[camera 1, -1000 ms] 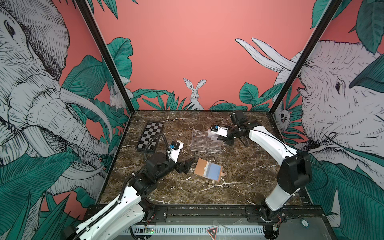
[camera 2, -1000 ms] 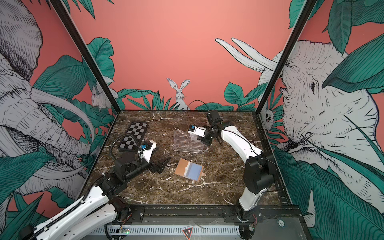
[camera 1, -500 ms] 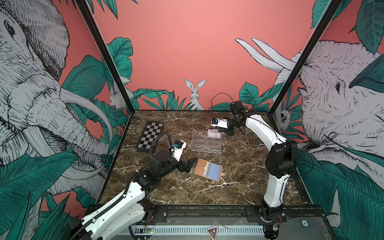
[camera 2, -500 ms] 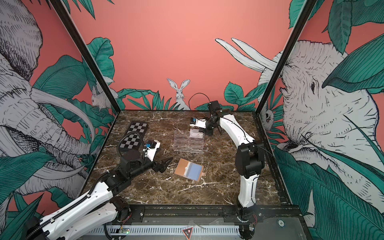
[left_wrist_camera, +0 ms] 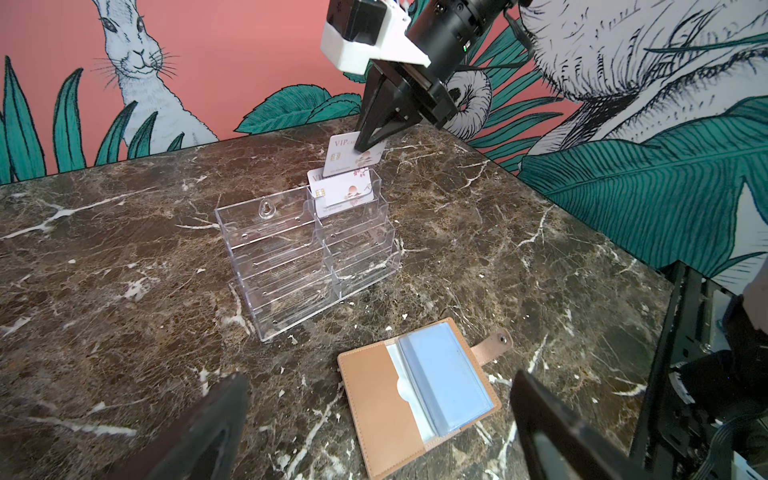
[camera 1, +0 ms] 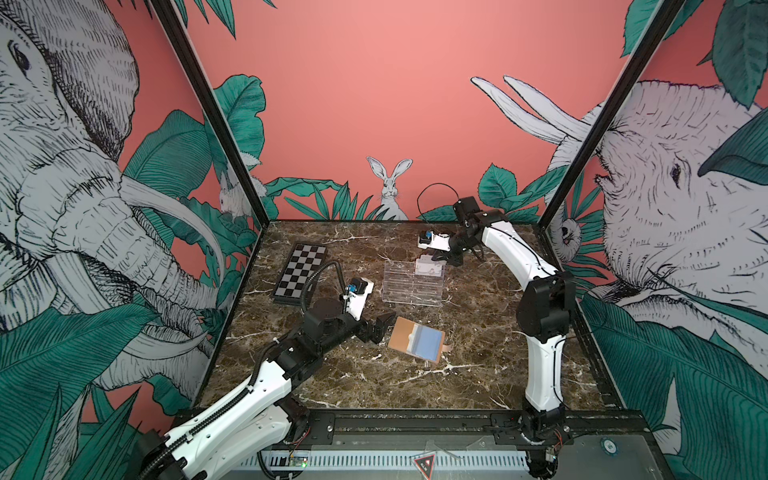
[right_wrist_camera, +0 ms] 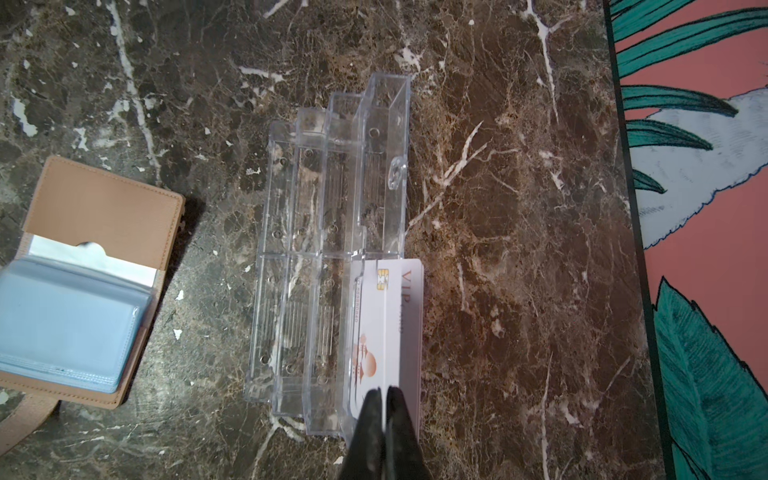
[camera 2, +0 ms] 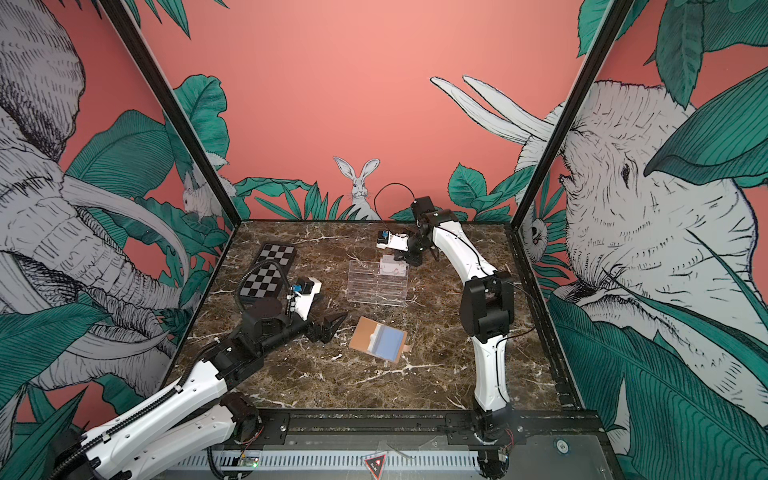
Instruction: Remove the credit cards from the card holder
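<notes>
The white credit card still hangs above the rack's top pocket (camera 1: 429, 269) (right_wrist_camera: 368, 340), so the robot's right gripper next needs to lower it until it sits beside the second one, then release it.
The card holder (camera 1: 405, 337) lies open on the marble, its tan cover to the left and its pale blue clear sleeves empty. My left gripper (camera 1: 380, 328) hovers open just left of it, and the card holder (left_wrist_camera: 374, 399) shows between the spread fingers (left_wrist_camera: 208, 428). My right gripper (right_wrist_camera: 384, 392) is shut on a white credit card (left_wrist_camera: 347, 156), held above the top right pocket of the clear rack (camera 1: 411, 286). A second white card (left_wrist_camera: 343, 191) stands in that pocket.
A black-and-white chequered board (camera 1: 301, 268) lies at the back left. The clear rack (camera 2: 376, 286) stands behind the card holder (camera 2: 365, 336). Painted walls close in the back and both sides, and a black rail (camera 1: 415, 419) runs along the front.
The right arm has swung upright, moving its gripper back over the rack's rear pocket. The left arm has shifted slightly; its gripper stays open beside the card holder.
</notes>
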You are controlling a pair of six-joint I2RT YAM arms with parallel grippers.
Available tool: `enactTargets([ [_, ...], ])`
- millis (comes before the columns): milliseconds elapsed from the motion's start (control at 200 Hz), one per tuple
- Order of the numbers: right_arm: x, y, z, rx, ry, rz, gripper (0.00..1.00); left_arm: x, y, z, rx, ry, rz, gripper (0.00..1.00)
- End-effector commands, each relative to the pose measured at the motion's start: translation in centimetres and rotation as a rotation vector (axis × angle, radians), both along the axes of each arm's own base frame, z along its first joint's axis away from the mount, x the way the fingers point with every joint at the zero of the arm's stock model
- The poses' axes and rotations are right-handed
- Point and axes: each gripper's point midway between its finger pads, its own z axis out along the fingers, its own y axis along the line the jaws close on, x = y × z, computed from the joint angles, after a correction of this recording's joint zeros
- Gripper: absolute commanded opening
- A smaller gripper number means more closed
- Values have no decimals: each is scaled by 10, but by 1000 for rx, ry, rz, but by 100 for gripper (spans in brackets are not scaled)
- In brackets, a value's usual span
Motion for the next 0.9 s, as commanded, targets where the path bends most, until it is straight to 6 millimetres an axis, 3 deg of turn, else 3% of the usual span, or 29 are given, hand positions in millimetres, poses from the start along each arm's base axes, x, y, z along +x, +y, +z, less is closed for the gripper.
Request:
enactTargets([
  [0, -2, 3, 0, 22, 38, -6, 0, -1, 0, 16, -37, -29, -3, 99],
  [895, 10, 11, -11, 28, 88, -28, 0, -6, 0, 11, -36, 0, -19, 99],
])
